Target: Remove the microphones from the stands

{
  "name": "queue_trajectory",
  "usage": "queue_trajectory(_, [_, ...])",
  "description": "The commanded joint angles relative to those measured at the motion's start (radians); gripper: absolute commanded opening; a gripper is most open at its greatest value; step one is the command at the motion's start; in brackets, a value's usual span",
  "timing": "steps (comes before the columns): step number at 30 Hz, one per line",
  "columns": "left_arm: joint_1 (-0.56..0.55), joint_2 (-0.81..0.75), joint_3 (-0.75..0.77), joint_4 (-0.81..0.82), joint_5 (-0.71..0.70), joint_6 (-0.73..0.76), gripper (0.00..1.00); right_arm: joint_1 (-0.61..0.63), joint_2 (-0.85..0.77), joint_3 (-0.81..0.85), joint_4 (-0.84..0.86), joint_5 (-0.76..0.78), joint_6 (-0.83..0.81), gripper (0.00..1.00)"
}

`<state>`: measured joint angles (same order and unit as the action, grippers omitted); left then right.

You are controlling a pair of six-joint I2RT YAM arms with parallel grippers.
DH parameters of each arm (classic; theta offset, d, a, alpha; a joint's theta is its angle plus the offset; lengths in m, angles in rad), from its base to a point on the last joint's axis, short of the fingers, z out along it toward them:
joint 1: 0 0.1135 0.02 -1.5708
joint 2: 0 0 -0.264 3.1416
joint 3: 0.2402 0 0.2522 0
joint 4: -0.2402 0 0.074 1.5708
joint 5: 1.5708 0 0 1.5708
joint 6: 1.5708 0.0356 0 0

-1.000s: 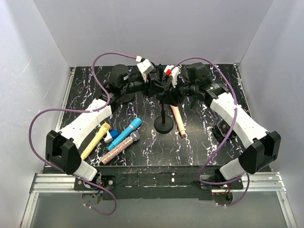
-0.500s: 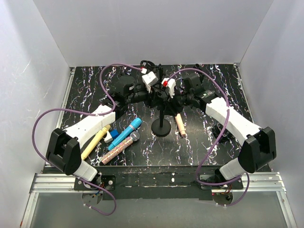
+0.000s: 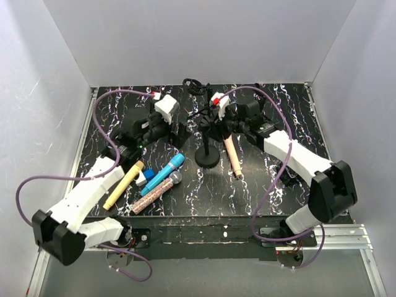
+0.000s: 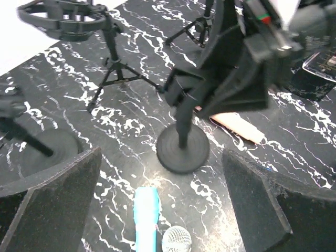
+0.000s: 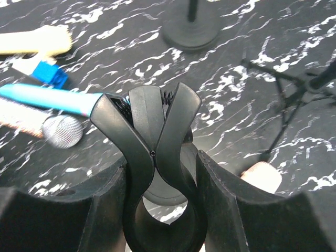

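Observation:
The pale pink microphone is already lying free beside the stand's base, so the robot's right gripper will next move the stand slightly outward and then let go of the clip.
The black stand has a round base and a thin post, seen from the left wrist too. My right gripper is shut on the clip at the stand's top, a finger on each side. The clip's ring holds no microphone. A pale pink microphone lies on the table just right of the base, and it shows in the left wrist view. My left gripper hangs left of the stand, jaws wide open and empty.
A blue microphone, a glittery pink one with a mesh head and a yellow one lie front left. A tripod stand with a shock mount and another round base stand at the back.
My left gripper opened wide and drew back to the left, away from the stand's top. The right gripper stayed on the clip; the stand shifted slightly left.

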<state>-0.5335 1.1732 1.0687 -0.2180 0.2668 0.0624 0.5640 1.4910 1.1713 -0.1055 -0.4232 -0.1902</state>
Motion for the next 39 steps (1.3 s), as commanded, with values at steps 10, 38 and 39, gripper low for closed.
queue_trajectory(10, [0.020, -0.078, -0.027, -0.127, -0.150, 0.054, 0.98, -0.016, 0.221, 0.297, 0.251, 0.129, 0.095, 0.01])
queue_trajectory(38, [0.239, 0.081, 0.290, -0.388, -0.130, 0.371, 0.98, -0.184, 0.153, 1.058, -0.929, 0.605, 0.270, 0.88])
queue_trajectory(39, [0.265, 0.097, 0.325, -0.402, -0.129, 0.393, 0.98, -0.184, 0.173, 1.127, -0.957, 0.638, 0.253, 0.88])
